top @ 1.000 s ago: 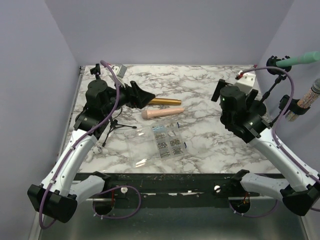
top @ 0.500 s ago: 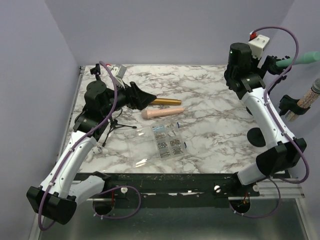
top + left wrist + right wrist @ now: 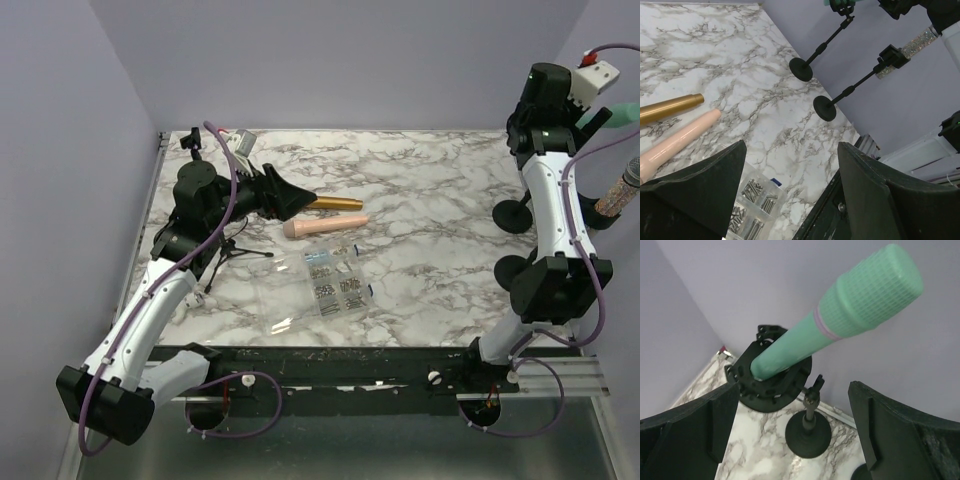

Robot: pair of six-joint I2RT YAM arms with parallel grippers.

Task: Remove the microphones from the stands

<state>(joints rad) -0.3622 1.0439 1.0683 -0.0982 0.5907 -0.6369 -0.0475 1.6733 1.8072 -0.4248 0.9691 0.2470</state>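
The green handle just below the microphone's head [image 3: 808, 336] lies to my right gripper's right in the top view, so my right gripper moves across onto that part next.
A green microphone [image 3: 840, 325] sits tilted in the black clip [image 3: 772, 377] of a stand with a round base [image 3: 808, 435], at the far right edge [image 3: 625, 113]. My right gripper [image 3: 795, 430] is open and raised, just short of the clip, with the microphone's lower end between and above its fingers without touching. In the top view it [image 3: 592, 112] is beside the green microphone. My left gripper [image 3: 290, 198] is open and empty, held above the table's left half near a gold microphone [image 3: 335, 203].
A glittery microphone [image 3: 622, 195] sits on a second stand [image 3: 825, 108] at the right edge. A pink microphone [image 3: 325, 227], a clear box of screws [image 3: 335, 282] and a small black tripod [image 3: 235, 250] lie mid-left. The purple walls are close behind the stands.
My right arm has swung up and back to the far right, from over the table to the green microphone. The left arm has hardly moved.
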